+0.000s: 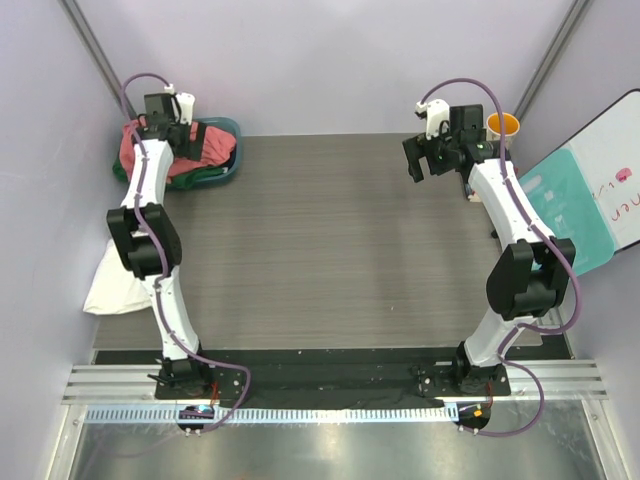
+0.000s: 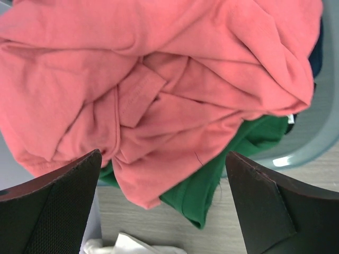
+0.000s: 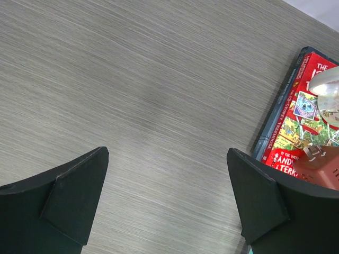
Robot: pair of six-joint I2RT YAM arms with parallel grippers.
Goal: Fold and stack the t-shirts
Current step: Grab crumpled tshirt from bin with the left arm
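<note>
The left gripper moves down onto a raised fold near the middle (image 2: 157, 101) of the coral-red t-shirt next, since that shirt lies on top of the green one.
A crumpled coral-red t-shirt (image 2: 159, 79) fills the teal tub (image 1: 232, 150) at the back left, spilling over its rim. Under it a dark green t-shirt (image 2: 212, 185) hangs out onto the table. A white t-shirt (image 1: 112, 285) lies at the table's left edge; a corner of white cloth (image 2: 127, 246) shows at the bottom of the left wrist view. My left gripper (image 2: 161, 211) hovers open just above the red and green heap (image 1: 205, 145), holding nothing. At the back right my right gripper (image 3: 167, 203) is open over bare table, its hand (image 1: 440, 150) well off from the shirts.
A red book (image 3: 307, 127) lies at the table's right edge beside my right gripper. An orange cup (image 1: 502, 125) stands at the back right, and a teal and white board (image 1: 590, 200) leans on the right. Purple walls close in the left and back.
</note>
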